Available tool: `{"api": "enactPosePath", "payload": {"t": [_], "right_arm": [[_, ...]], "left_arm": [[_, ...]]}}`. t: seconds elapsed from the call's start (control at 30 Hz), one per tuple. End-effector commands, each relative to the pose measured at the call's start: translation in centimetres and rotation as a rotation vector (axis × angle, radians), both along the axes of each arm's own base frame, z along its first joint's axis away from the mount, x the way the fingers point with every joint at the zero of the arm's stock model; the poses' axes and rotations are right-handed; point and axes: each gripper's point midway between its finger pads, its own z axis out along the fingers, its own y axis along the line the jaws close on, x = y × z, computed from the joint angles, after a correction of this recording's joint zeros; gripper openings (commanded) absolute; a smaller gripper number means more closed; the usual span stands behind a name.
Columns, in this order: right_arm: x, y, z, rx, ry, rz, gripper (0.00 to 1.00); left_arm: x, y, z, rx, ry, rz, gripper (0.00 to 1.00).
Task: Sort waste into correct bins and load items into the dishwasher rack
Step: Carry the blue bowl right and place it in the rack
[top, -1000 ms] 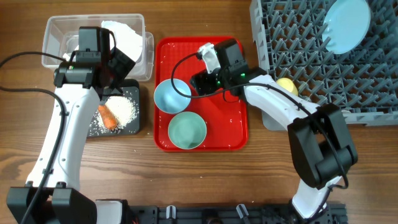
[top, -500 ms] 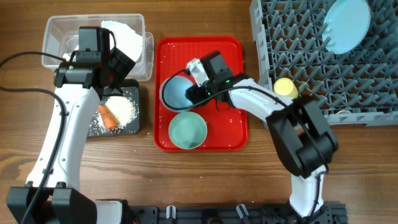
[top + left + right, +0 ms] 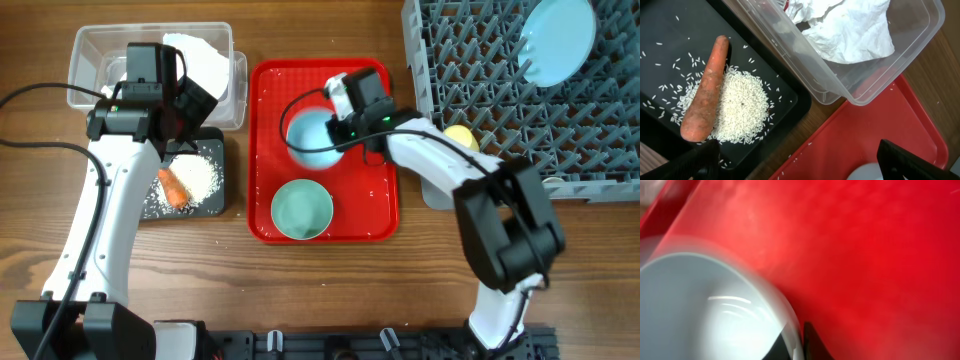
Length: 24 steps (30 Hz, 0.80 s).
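Note:
My right gripper is holding the light blue bowl and should release it over empty rack wires [image 3: 462,25] beside the plate, since they lie outward of it, to its right in the overhead view.
My right gripper [image 3: 335,128] is shut on the rim of the light blue bowl [image 3: 310,140], which hangs tilted over the red tray [image 3: 375,200]. In the right wrist view the bowl's rim [image 3: 782,311] sits pinched between the jaws. The pale green bowl [image 3: 301,209] stands on the tray's near part. My left gripper [image 3: 197,105] is open over the bins, holding nothing. Its fingertips [image 3: 700,159] frame the gap between black tray and red tray. The carrot piece [image 3: 705,97] and rice grains [image 3: 737,107] lie in the black tray [image 3: 660,30]. A crumpled white napkin [image 3: 845,27] lies in the clear tub [image 3: 917,30].
The grey dishwasher rack [image 3: 480,70] fills the far right, with the light blue plate [image 3: 558,38] standing in it. A yellow cup [image 3: 460,138] sits at the rack's near left edge. Loose rice grains dot the red tray [image 3: 900,115].
My right gripper reached left to the light blue bowl, shut on its rim, and carried it up and right across the red tray. The left arm has not moved.

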Motion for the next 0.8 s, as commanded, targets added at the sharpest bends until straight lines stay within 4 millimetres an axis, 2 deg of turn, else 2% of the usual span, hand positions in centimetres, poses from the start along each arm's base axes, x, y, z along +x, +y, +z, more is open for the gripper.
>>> {"api": "enactPosePath", "payload": {"t": [0.0, 0.07, 0.17, 0.23, 0.3, 0.4, 0.47, 0.5, 0.57, 0.7, 0.77], "right_arm": [[1.6, -2.1, 5.8, -0.011, -0.135, -0.084, 0.04], [2.3, -3.4, 7.9, -0.042, -0.196, -0.137, 0.04], [3.6, -6.9, 12.4, -0.139, -0.352, -0.292, 0.04], [4.7, -11.4, 17.1, -0.257, -0.530, -0.511, 0.04], [5.2, -14.2, 20.1, -0.338, -0.656, -0.660, 0.04], [6.4, -16.1, 22.7, -0.423, -0.768, -0.690, 0.04], [7.2, -17.5, 23.5, -0.424, -0.808, -0.724, 0.04], [8.0, -19.2, 24.1, -0.421, -0.841, -0.769, 0.04], [8.8, -21.4, 24.4, -0.410, -0.872, -0.832, 0.04], [10.3, -26.0, 23.1, -0.448, -0.886, -0.920, 0.04], [11.1, -27.7, 22.0, -0.541, -0.886, -0.905, 0.04]], "left_arm": [[0.0, 0.1, -0.4, -0.002, 0.010, 0.012, 1.00], [0.0, 0.1, -0.4, -0.002, 0.010, 0.012, 1.00], [0.0, 0.1, -0.4, -0.002, 0.010, 0.011, 1.00], [0.0, 0.1, -0.4, -0.002, 0.010, 0.012, 1.00], [0.0, 0.1, -0.4, -0.002, 0.010, 0.012, 1.00], [0.0, 0.1, -0.4, -0.002, 0.010, 0.012, 1.00], [0.0, 0.1, -0.4, -0.002, 0.010, 0.012, 1.00], [0.0, 0.1, -0.4, -0.002, 0.010, 0.011, 1.00], [0.0, 0.1, -0.4, -0.002, 0.010, 0.011, 1.00], [0.0, 0.1, -0.4, -0.002, 0.010, 0.011, 1.00], [0.0, 0.1, -0.4, -0.002, 0.010, 0.012, 1.00]]}}
